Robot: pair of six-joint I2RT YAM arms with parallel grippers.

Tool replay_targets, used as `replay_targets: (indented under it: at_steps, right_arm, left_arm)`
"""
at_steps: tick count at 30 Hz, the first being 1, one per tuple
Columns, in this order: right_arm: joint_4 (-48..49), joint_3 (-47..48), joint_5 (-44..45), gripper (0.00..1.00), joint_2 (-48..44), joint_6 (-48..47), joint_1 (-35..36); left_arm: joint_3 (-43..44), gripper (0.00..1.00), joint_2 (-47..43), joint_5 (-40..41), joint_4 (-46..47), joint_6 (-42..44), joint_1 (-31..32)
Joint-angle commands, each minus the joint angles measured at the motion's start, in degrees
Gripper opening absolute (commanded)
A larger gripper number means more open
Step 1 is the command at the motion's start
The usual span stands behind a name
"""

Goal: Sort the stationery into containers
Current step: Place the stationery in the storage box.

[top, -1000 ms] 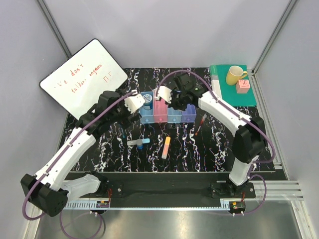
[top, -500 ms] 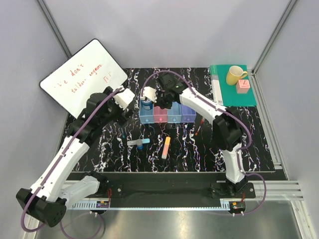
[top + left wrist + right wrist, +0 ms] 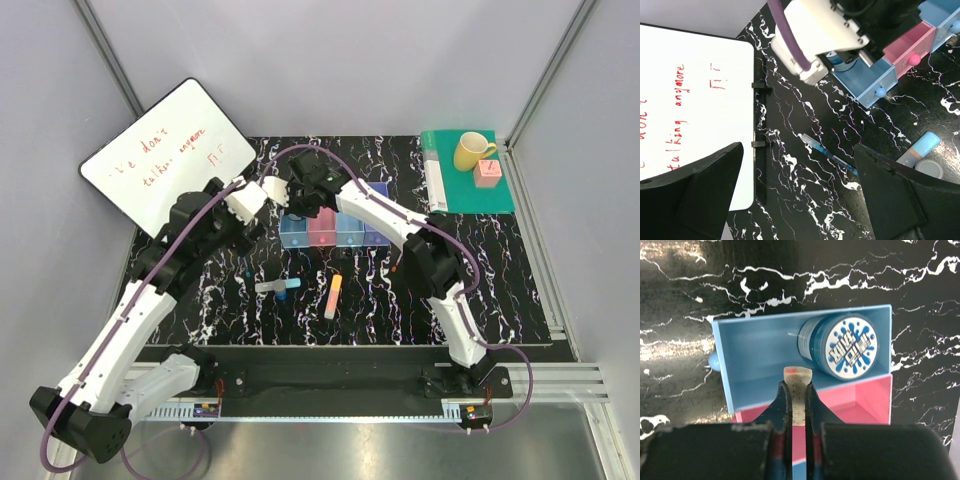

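Observation:
My right gripper is close to the pink bin, where the eraser hangs, so next it will go down and shift over the light blue bin's bare bottom beside the bottle.
My right gripper is shut on the small white eraser, which has a red mark on its tip. It hangs over the leftmost light blue bin, where the blue round bottle lies; the pink bin is beside it. From above, the right gripper covers the left end of the containers. My left gripper is open and empty over the mat, near a blue pen. The grey marker, orange-yellow bar and red pen lie in front of the bins.
A whiteboard with red writing leans at the back left. A green book at the back right carries a yellow mug and a pink cube. The right arm stretches across the bin row.
The right gripper has carried the eraser leftward along the bin row, from the middle bins to the leftmost light blue one. The left arm has drawn back slightly to the left.

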State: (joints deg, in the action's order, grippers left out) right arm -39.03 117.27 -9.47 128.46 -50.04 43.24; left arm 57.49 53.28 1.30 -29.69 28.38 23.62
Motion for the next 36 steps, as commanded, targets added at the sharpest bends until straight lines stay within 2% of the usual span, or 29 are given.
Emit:
replay_targets:
  at_steps: [1,20,22,23,25,26,30,36]
  right_arm:
    - [2.20,4.10,0.86,0.01,1.52,1.17,1.23]
    - [2.90,6.74,1.65,0.02,6.36,1.53,2.99]
    - [2.99,5.95,1.74,0.07,6.27,1.44,2.99]
    - [2.99,5.78,1.91,0.18,6.19,1.35,2.99]
    - [2.99,5.34,2.09,0.34,6.01,1.44,2.99]
    - [3.08,5.33,2.09,0.45,5.92,1.44,2.99]
    - [3.17,5.42,2.18,0.53,5.48,1.61,2.99]
    - [3.43,5.34,3.32,0.59,3.29,1.79,2.99]
  left_arm:
    - [-0.10,0.99,-1.68,-0.77,4.03,-0.96,-0.24]
    - [0.16,0.99,-2.47,-0.95,4.47,0.45,-0.24]
    - [-0.10,0.99,-2.65,-0.95,4.47,0.36,-0.24]
    - [-0.19,0.99,-2.56,-0.95,4.56,0.27,-0.24]
    - [-0.19,0.99,-2.65,-0.95,4.47,0.10,-0.24]
    - [-0.19,0.99,-2.65,-0.95,4.47,0.01,-0.24]
    - [-0.10,0.99,-2.74,-0.95,4.47,0.01,-0.24]
    - [0.86,0.99,-2.83,-2.44,3.85,0.09,-0.24]
